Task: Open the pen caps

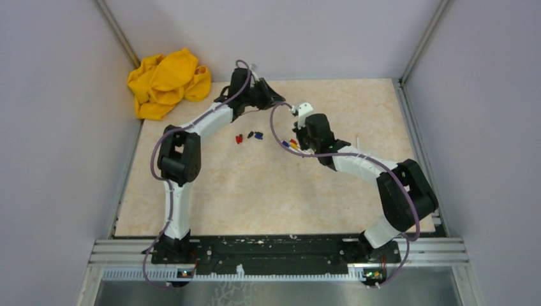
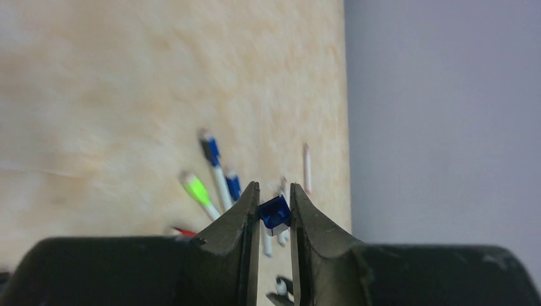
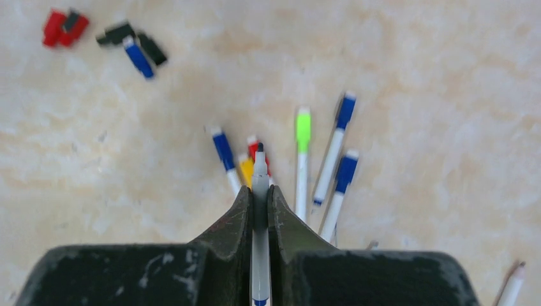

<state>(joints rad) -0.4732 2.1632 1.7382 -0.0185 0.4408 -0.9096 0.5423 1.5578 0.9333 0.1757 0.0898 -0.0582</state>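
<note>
The pen's grey tip is bare, so my right gripper will move past the capped blue pens and down to the table (image 3: 388,243) beside the other uncapped pens.
A small blue pen cap (image 2: 275,213) sits pinched between the tips of my left gripper (image 2: 274,189), which hangs above the table at the far middle (image 1: 279,100). My right gripper (image 3: 259,191) is shut on a white pen barrel (image 3: 259,252) whose bare grey tip pokes out ahead; in the top view that gripper (image 1: 298,140) is over the pile of pens (image 1: 291,145). Still capped on the table are a green pen (image 3: 302,127), blue pens (image 3: 344,111), a yellow one (image 3: 247,169) and a red one (image 3: 254,148). Loose caps lie left of them: red (image 3: 64,27), black (image 3: 118,33), blue (image 3: 138,57).
A crumpled yellow cloth (image 1: 167,81) lies in the far left corner. Grey walls close in the table (image 1: 255,191) on the left, back and right. A thin white barrel (image 2: 307,169) lies near the right wall.
</note>
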